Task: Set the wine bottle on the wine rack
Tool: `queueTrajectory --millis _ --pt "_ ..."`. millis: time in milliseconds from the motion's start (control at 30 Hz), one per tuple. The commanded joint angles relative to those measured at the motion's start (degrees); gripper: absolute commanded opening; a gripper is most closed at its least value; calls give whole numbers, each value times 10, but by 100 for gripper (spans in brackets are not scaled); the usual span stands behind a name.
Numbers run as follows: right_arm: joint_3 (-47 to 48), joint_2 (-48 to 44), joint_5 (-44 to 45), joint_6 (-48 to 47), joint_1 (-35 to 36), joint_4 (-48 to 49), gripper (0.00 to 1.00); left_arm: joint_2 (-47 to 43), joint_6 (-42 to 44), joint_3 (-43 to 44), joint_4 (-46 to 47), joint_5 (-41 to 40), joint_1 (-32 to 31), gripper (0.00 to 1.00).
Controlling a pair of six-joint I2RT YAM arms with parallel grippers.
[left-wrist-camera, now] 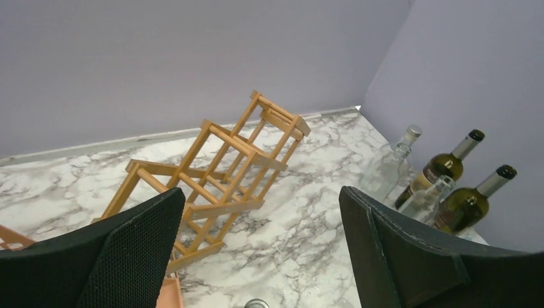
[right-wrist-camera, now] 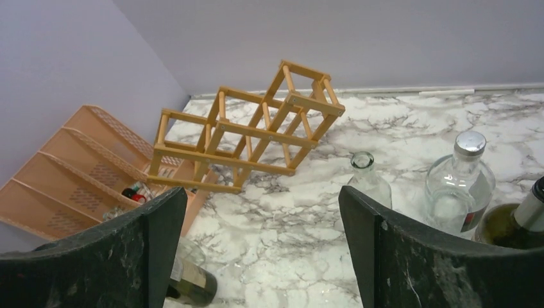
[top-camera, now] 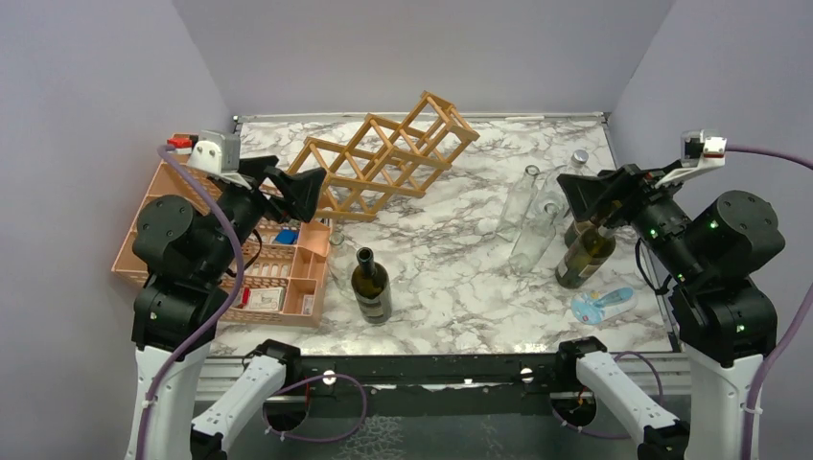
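Note:
The wine bottle's neck stands up free, left of my right gripper in the top view, so that gripper needs to turn and swing across onto it next.
The wine rack is a light wooden lattice lying tilted at the back middle of the marble table, also seen from the left wrist and right wrist. A dark green wine bottle stands upright at the front middle, apart from both arms; its lower body shows in the right wrist view. My left gripper hovers open left of the rack, with nothing between its fingers. My right gripper hangs open and empty over the bottles on the right.
Three clear bottles and two green bottles crowd the right side, partly under my right gripper. A salmon-pink mesh organizer with small items fills the left. A blue-and-white packet lies at the front right.

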Motion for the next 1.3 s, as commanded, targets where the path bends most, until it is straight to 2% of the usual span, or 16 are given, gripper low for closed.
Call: queueTrajectory --millis 0,233,600,767,833,1000,1267 --pt "-1 -5 -28 -7 -5 -39 93 -16 -18 -26 -20 65 7 97" --pt "-17 -7 -86 -24 -6 -47 99 -46 -34 -75 -17 76 6 99" --pt "-9 42 -264 -63 -8 -41 92 -65 -77 -75 -19 128 7 99" --pt "6 61 -277 -109 -8 -67 91 -80 -64 -56 -10 135 7 99" --pt "-3 61 -311 -127 -8 -70 89 -81 -55 -53 -7 139 7 99" --pt "-64 40 -373 -125 -8 -22 87 -83 -44 -66 4 140 7 99" --pt "-102 52 -384 -112 -8 25 84 -89 -41 -91 18 116 7 99"
